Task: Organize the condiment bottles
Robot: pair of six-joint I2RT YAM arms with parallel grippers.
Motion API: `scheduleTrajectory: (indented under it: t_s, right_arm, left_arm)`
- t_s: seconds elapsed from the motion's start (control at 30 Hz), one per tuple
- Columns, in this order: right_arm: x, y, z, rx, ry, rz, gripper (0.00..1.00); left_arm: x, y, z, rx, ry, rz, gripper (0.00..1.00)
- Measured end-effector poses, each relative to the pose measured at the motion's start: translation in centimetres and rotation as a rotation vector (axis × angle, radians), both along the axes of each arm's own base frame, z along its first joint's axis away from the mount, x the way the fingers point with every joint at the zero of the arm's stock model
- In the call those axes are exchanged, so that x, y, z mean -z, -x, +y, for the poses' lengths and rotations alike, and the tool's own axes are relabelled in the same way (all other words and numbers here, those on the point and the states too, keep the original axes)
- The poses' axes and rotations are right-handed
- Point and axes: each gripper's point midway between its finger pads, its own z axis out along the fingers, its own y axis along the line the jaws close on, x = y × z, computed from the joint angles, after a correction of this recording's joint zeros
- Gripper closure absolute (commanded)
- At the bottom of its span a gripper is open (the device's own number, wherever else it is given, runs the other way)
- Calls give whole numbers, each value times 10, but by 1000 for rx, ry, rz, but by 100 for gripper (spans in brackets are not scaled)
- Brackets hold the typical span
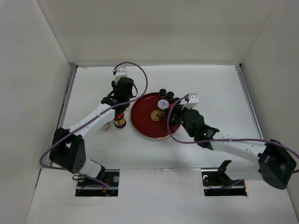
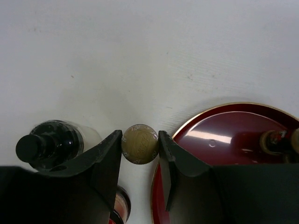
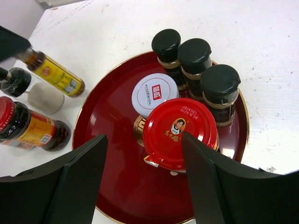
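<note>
The spot on the bare tray beside the black-capped bottles is empty, so the robot's left gripper will go over it, to the right in the top view, and let go of the yellow bottle's cap.
My left gripper (image 2: 140, 145) is shut on the gold cap of the slim yellow bottle (image 3: 56, 74), which hangs upright just left of the round red tray (image 1: 140, 123). In the top view this gripper (image 1: 118, 108) is beside the tray's left rim. My right gripper (image 3: 144, 140) is open over a red-capped jar (image 3: 180, 133) standing on the tray. Behind that jar are a white-lidded jar (image 3: 154, 93) and three black-capped bottles (image 3: 195, 53). Off the tray at the left stand a dark black-capped bottle (image 3: 16, 80) and another red-capped jar (image 3: 28, 128).
The tray's rim (image 2: 187, 128) lies right beside my left fingers. White walls enclose the table on three sides. My right arm (image 1: 233, 147) reaches in from the lower right.
</note>
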Motion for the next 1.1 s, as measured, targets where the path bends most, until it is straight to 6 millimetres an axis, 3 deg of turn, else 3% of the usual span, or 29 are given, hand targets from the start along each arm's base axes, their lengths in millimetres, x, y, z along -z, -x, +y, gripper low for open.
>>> scheduleTrajectory:
  t_s: [0.27,0.4,0.5,0.63,0.87,1.1]
  right_arm:
    - [-1,-6,-13,34,-14,-8,26]
    - [-2,-9,-35,97,-47,-18,25]
    - [-3,-11,-60,171,-79,-26,24]
    - [-12,-14,-81,235,-132,-45,23]
    - [-9,-15,-81,241,-141,-34,23]
    - [-5,-15,-81,241,-135,-27,23]
  left_arm:
    - [-97,1,-54,116,39,-202,84]
    - [-114,2,-86,184,61,-239,84]
    - [-105,-2,-109,232,61,-225,84]
    - [-72,-10,-129,276,38,-159,84]
    - [-23,-20,-143,311,4,-69,84]
    - [-10,-31,-153,338,36,-66,83]
